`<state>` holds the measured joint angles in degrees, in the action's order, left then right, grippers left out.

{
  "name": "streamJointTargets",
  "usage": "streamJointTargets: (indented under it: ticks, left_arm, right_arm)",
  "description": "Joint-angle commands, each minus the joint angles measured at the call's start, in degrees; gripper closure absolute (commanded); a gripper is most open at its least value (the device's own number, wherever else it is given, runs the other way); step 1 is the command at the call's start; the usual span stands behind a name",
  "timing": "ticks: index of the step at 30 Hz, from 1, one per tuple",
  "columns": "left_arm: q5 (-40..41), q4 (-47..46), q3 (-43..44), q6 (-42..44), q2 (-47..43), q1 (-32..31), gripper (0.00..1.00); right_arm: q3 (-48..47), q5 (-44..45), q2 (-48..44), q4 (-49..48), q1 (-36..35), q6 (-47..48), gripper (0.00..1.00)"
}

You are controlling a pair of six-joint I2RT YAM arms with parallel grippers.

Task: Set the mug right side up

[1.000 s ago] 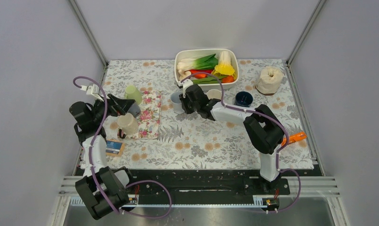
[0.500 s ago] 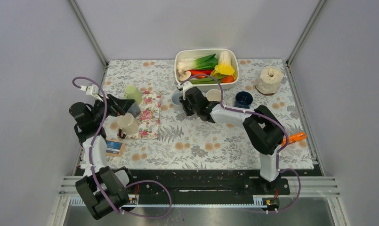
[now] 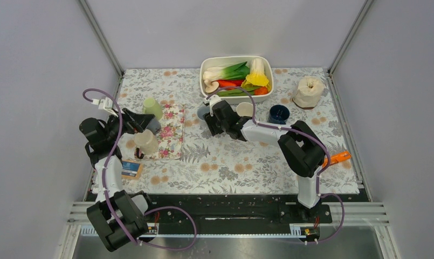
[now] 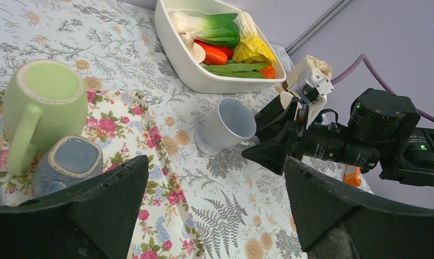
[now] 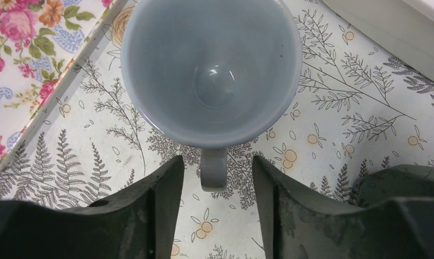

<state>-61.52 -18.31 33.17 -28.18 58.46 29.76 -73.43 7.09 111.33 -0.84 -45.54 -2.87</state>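
The beige cup's dark handle [image 3: 139,154] sticks out clear below and back of my left gripper, so the gripper will pull back, tilt its fingers downward and lower around the handle.
The grey-blue mug [image 3: 202,112] stands upright on the flowered cloth, its mouth facing up [image 5: 212,70] and its handle [image 5: 213,170] pointing at my right wrist. My right gripper [image 5: 215,162] is open: the handle sits between the fingers with a gap on each side, touching neither. From the left wrist the mug [image 4: 228,127] shows with the right gripper [image 4: 276,143] just behind its handle. My left gripper [image 4: 214,162] is wide open and holds nothing, hovering over the edge of the floral tray [image 3: 171,132], left of the mug.
On the floral tray stand an upside-down green mug [image 3: 152,107], a blue-grey cup [image 3: 154,125] and a beige cup [image 3: 146,141]. A white tub of vegetables [image 3: 206,67] sits behind the mug. To the right are a cream cup [image 3: 245,109], a dark blue cup [image 3: 279,113] and an orange tool [image 3: 338,157].
The right gripper was shut on the mug's handle and has now opened off it. The gripper shifted slightly away from the tub, while the mug hardly moved. The left arm has not moved.
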Motion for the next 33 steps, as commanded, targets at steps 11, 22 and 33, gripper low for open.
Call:
streamJointTargets:
  ticks: [11, 22, 33]
  left_arm:
    - [6.66, 23.41, 9.45, 21.19, 0.02, 0.76, 0.01]
    - [18.5, 55.51, 15.35, 58.63, 2.98, 0.74, 0.01]
    - [24.42, 58.52, 16.9, 63.94, 11.49, 0.67, 0.01]
  right_arm:
    - [-3.04, -1.5, -13.33, 6.39, -0.07, 7.32, 0.08]
    - [3.33, -5.99, -31.17, 15.04, 0.01, 17.66, 0.0]
    - [12.1, -10.55, -42.28, 14.15, 0.03, 16.33, 0.0]
